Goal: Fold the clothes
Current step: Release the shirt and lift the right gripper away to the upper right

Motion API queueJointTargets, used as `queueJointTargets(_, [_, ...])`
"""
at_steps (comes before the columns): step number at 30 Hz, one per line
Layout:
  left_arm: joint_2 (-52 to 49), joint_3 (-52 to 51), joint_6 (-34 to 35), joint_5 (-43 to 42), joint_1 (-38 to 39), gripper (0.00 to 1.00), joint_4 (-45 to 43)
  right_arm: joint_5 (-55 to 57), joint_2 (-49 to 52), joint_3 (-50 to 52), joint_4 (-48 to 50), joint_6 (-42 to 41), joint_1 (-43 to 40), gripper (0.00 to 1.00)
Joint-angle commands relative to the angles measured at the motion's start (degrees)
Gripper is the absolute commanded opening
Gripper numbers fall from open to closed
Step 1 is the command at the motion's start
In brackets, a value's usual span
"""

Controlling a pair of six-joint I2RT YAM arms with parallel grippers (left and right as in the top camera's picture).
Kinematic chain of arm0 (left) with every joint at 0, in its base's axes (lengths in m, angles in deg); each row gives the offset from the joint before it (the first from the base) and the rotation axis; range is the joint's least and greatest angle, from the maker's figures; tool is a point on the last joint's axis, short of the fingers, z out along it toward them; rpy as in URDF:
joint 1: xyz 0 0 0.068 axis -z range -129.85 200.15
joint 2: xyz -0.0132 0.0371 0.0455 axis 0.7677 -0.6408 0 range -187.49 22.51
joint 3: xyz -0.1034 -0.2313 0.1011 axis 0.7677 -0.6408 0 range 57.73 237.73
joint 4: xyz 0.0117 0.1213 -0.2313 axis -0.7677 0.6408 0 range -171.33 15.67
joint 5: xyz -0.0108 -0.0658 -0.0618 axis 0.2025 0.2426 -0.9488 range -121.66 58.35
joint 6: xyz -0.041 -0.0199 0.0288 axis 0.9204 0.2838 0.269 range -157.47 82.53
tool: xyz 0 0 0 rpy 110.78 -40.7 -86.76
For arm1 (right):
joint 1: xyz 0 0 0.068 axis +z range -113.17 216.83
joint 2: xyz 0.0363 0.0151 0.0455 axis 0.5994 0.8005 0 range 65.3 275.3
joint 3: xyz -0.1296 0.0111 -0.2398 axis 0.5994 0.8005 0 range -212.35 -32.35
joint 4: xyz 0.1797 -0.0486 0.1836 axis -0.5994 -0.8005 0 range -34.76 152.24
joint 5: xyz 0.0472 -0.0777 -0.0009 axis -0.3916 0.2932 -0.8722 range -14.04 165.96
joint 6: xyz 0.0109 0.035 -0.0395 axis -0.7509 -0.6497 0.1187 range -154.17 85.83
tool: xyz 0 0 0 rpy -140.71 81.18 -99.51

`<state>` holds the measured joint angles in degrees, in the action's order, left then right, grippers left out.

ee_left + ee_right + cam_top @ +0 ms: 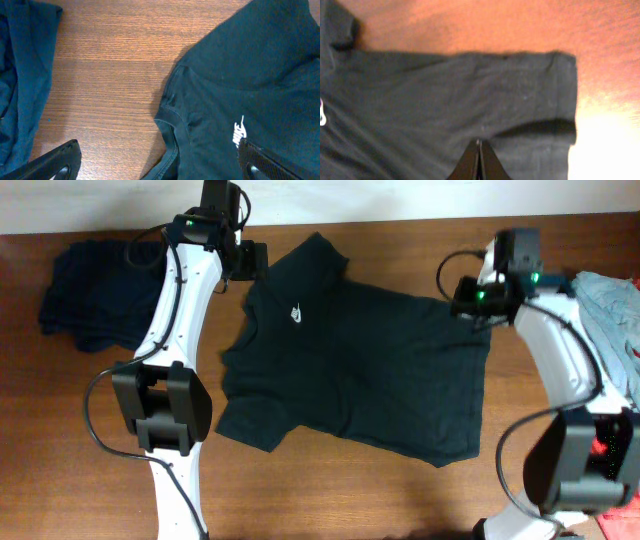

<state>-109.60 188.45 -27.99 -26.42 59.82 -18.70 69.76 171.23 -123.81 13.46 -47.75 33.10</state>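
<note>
The bare tabletop past its far edge (485, 34) is below my right gripper and farther outward. My right gripper will go down next, pull the shirt cloth (445, 95) outward and let it go.
A black T-shirt (370, 365) with a small white logo (297, 311) lies spread flat on the wooden table (330, 490), collar to the left and hem to the right. My left gripper (252, 262) is open well above the table by the collar and far sleeve. In the left wrist view the collar (172, 135) lies between its fingers (160, 165). My right gripper (472, 305) is at the shirt's far right corner. In the right wrist view its fingers (479, 145) are shut on the shirt cloth (445, 95), with a raised fold beside them.
A pile of dark blue clothes (85, 290) lies at the far left and also shows in the left wrist view (20, 75). A light blue-grey garment (612, 305) lies at the right edge, behind the right arm.
</note>
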Motion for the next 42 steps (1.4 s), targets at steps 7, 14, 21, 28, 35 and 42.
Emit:
queueJointTargets(7, [0.5, 0.3, 0.3, 0.6, -0.1, 0.99, 0.0, 7.3, 16.7, -21.5, -16.4, 1.3, -0.1, 0.04])
queueJointTargets(14, [0.5, 0.3, 0.3, 0.6, -0.1, 0.99, 0.0, 6.6, 23.9, -21.5, -16.4, 1.4, -0.9, 0.04])
queueJointTargets(21, [0.5, 0.3, 0.3, 0.6, -0.1, 0.99, 0.0, 6.5, 27.3, -21.4, -10.9, 2.8, -0.9, 0.04])
queueJointTargets(28, [0.5, 0.3, 0.3, 0.6, -0.1, 0.99, 0.0, 6.4, 29.4, -21.4, -6.9, 2.6, -1.4, 0.04])
queueJointTargets(35, [0.5, 0.3, 0.3, 0.6, -0.1, 0.99, 0.0, 6.5, 32.2, -21.4, -5.1, 2.6, -1.6, 0.04])
queueJointTargets(42, [0.5, 0.3, 0.3, 0.6, -0.1, 0.99, 0.0, 6.8, 34.7, -21.4, -1.6, 2.6, -2.1, 0.04])
